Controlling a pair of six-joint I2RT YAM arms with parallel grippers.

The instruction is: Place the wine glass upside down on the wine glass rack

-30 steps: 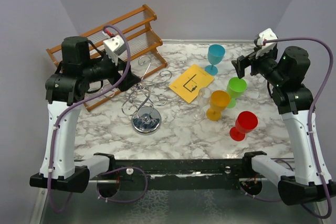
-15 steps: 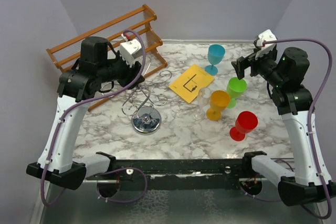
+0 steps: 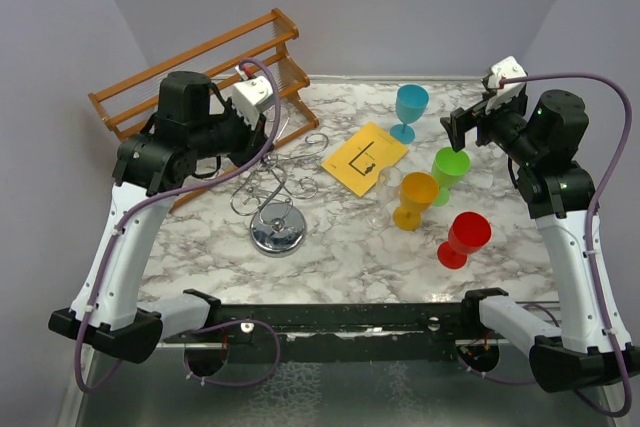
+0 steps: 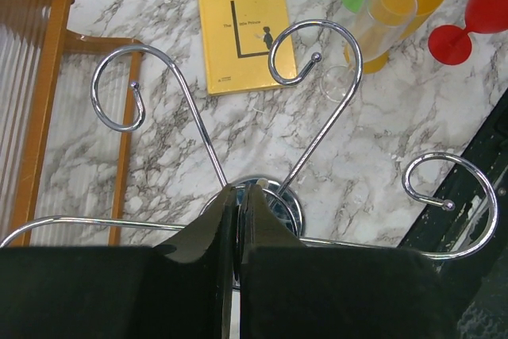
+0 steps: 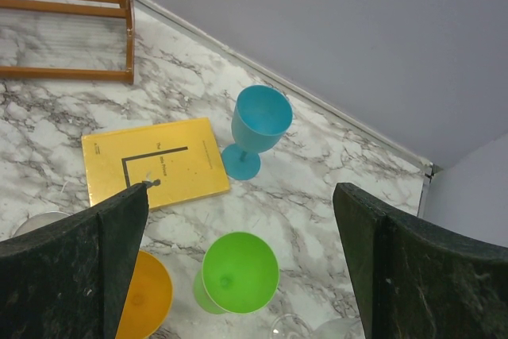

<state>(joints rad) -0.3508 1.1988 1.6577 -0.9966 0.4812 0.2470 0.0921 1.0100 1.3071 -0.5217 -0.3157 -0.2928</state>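
Note:
I should move my right gripper left in the top view and down onto the clear glass's rim (image 3: pixel 397 176) by the orange glass, since that rim faces up.
The wine glass rack (image 3: pixel 280 187), chrome wire with curled arms on a round shiny base, stands left of centre. My left gripper (image 3: pixel 268 133) has its jaws shut on the thin wire at its top; in the left wrist view my left gripper (image 4: pixel 239 188) points down at the rack (image 4: pixel 317 37). Several wine glasses stand upright on the right: blue (image 3: pixel 410 105), green (image 3: pixel 450 167), orange (image 3: pixel 415 197), red (image 3: pixel 466 235) and two clear ones (image 4: pixel 373 29). My right gripper (image 3: pixel 458 130) hangs open above the green glass (image 5: pixel 238 282), holding nothing.
A slatted wooden shelf rack (image 3: pixel 200 62) stands at the back left, close behind the left arm. A yellow book (image 3: pixel 365 157) lies flat between the chrome rack and the glasses. Grey walls close in the back and sides of the marble table (image 3: pixel 340 247).
My left arm sank slightly at the chrome rack and its jaws closed. The right arm and the glasses stayed still.

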